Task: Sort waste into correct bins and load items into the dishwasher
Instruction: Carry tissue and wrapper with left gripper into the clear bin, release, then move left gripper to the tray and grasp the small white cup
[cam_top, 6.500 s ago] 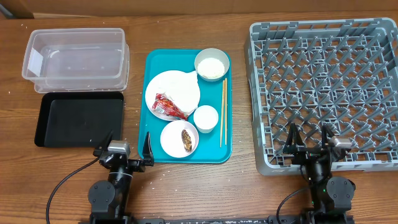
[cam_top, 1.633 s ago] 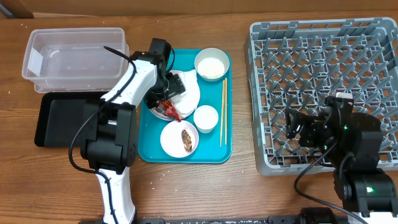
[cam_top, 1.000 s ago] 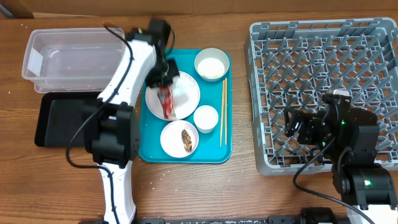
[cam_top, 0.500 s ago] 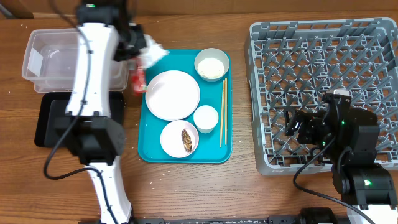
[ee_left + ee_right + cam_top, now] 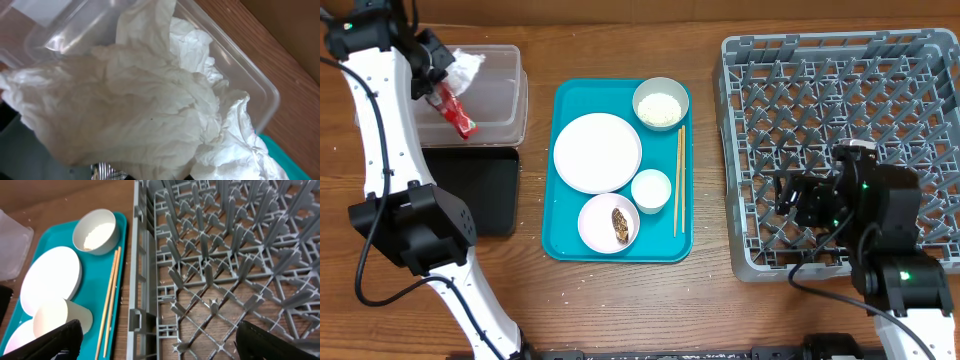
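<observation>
My left gripper lowers into the clear tub (image 5: 488,98) (image 5: 231,74) next, almost straight down, and will open there.
My left gripper (image 5: 437,66) is shut on the crumpled white napkin (image 5: 466,64), and the red wrapper (image 5: 456,112) dangles from the same grip above the clear tub (image 5: 495,100). The napkin (image 5: 125,115) fills the left wrist view and hides the fingers. The large plate (image 5: 597,152), bowl of rice (image 5: 661,103), cup (image 5: 651,190), chopsticks (image 5: 680,180) and small plate (image 5: 600,215) with the brown food piece (image 5: 620,224) sit on the teal tray (image 5: 570,100). My right gripper (image 5: 810,205) is open and empty over the dish rack's (image 5: 850,120) front left corner.
The black tray (image 5: 470,185) lies in front of the clear tub, left of the teal tray. The right wrist view shows the rack's pegs (image 5: 225,255), with the chopsticks (image 5: 110,295) and the cup (image 5: 62,317) just left of the rack wall.
The left arm has swung left from the teal tray's edge to over the clear tub, carrying the napkin and wrapper. The right arm has stayed put.
</observation>
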{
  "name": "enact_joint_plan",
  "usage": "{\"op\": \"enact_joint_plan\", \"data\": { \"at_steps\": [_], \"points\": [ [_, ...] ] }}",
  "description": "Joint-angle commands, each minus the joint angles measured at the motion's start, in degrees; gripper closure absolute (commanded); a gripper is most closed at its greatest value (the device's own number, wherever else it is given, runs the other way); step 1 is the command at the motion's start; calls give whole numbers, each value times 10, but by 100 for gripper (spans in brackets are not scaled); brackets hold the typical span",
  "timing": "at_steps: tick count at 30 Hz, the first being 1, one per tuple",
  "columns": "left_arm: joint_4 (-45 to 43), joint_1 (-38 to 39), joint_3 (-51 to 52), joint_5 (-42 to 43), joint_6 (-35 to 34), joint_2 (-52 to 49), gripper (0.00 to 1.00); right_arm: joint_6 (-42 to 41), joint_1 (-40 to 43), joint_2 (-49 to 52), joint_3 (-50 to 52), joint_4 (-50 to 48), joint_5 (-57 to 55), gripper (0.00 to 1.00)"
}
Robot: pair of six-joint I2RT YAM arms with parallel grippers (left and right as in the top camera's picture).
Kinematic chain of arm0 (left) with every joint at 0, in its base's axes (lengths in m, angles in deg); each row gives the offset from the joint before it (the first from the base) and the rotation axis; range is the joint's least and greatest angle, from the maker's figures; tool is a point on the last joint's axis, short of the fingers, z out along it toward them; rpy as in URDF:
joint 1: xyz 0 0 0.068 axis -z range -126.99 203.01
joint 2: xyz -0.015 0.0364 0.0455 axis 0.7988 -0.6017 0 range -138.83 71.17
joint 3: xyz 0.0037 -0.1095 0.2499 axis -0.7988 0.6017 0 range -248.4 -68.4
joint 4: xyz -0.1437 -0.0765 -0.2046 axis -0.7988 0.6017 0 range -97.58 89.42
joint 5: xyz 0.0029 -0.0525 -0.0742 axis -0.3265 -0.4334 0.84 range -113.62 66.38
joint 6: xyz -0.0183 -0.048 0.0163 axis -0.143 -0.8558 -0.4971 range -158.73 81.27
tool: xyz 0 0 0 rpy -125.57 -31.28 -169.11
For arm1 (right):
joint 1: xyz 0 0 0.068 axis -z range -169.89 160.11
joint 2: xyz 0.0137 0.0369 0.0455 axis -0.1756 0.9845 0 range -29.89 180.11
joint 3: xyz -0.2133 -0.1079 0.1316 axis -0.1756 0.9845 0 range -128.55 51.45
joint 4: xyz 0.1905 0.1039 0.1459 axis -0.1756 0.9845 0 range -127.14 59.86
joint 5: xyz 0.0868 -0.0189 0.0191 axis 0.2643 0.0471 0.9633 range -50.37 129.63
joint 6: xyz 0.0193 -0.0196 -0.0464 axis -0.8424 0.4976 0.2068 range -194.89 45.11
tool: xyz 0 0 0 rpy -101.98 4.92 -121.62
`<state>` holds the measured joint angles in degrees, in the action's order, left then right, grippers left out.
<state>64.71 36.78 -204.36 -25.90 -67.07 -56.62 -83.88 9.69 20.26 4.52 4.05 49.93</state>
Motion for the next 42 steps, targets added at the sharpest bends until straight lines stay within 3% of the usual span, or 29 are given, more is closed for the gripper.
{"op": "enact_joint_plan", "data": {
  "at_steps": [1,12,13,14,15,16,29,32,38,41,42],
  "points": [
    [-11,0,-1,-48,-44,-50,96,0,-3,17,-14,-3,12,0],
    [-71,0,-1,-67,-92,-151,93,1,-3,55,-14,-2,29,0],
    [-71,1,-1,-67,-92,-152,76,1,-3,55,-14,-2,29,0],
    [-70,2,-1,-67,-91,-152,49,1,-3,55,-14,-2,29,0],
    [-69,2,-1,-67,-89,-150,12,1,-3,55,-14,-2,29,0],
    [-68,2,-1,-67,-88,-148,0,1,-3,55,-14,-2,29,0],
    [2,11,-108,-34,36,-50,0,0,-3,55,-14,-26,29,0],
    [19,22,-117,37,108,-9,0,0,-3,55,-15,-39,34,0],
    [146,89,-117,177,232,22,5,0,-3,44,-16,-62,89,0],
    [235,138,-103,184,267,15,11,1,-3,33,-16,-60,91,0],
    [245,158,-90,185,280,13,17,1,-3,30,-16,-59,91,0]
  ]
}}
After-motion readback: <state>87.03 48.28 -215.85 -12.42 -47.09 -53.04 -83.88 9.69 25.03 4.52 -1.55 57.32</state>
